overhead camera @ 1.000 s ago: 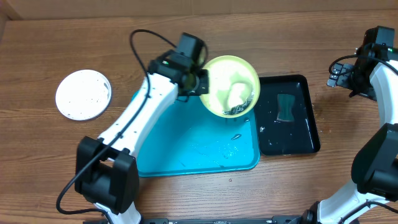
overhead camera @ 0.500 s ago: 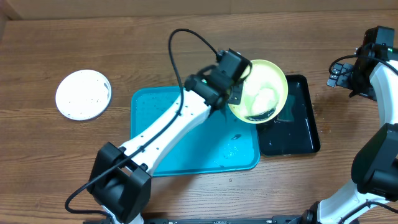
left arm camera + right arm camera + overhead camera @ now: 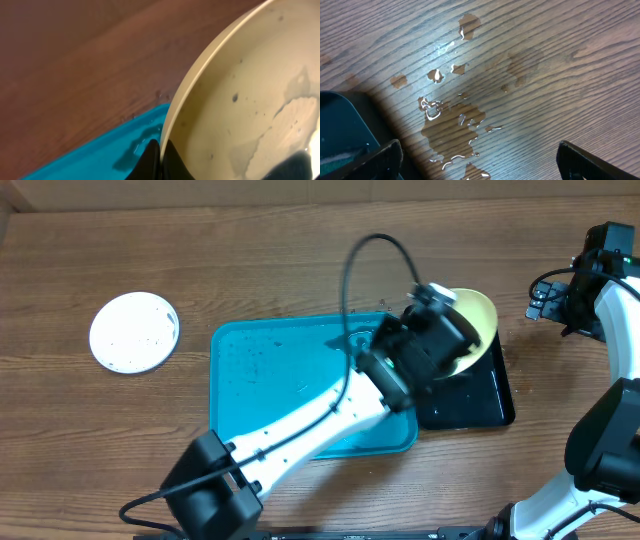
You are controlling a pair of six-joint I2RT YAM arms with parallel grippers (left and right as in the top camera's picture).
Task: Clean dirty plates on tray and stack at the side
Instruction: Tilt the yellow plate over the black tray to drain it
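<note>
The white plate (image 3: 133, 331) is already set aside for stacking, so I should next move my left gripper left in the overhead view, then down, to let go of the plate on top of it.
A pale yellow plate (image 3: 480, 313) hangs tilted over the far end of the black tray, my left gripper (image 3: 452, 332) shut on its rim. In the left wrist view the black fingertips (image 3: 150, 162) pinch the plate's edge (image 3: 172, 130); its wet inside (image 3: 250, 100) carries dark specks and a watery film. The turquoise tray (image 3: 270, 380) lies below and left, wet, with no plate showing on it. A white plate (image 3: 133, 331) with dark specks rests on the table at far left. My right gripper (image 3: 545, 300) is open at the far right, nothing between its fingers (image 3: 375, 160).
A glossy black tray (image 3: 490, 405) adjoins the turquoise tray's right side, partly hidden by the left arm. Water puddles (image 3: 452, 122) lie on the wooden table under the right gripper, next to the black tray's corner (image 3: 340, 125).
The left arm has swung right with the yellow plate, from above the turquoise tray's far edge to over the black tray. The right arm has not moved.
</note>
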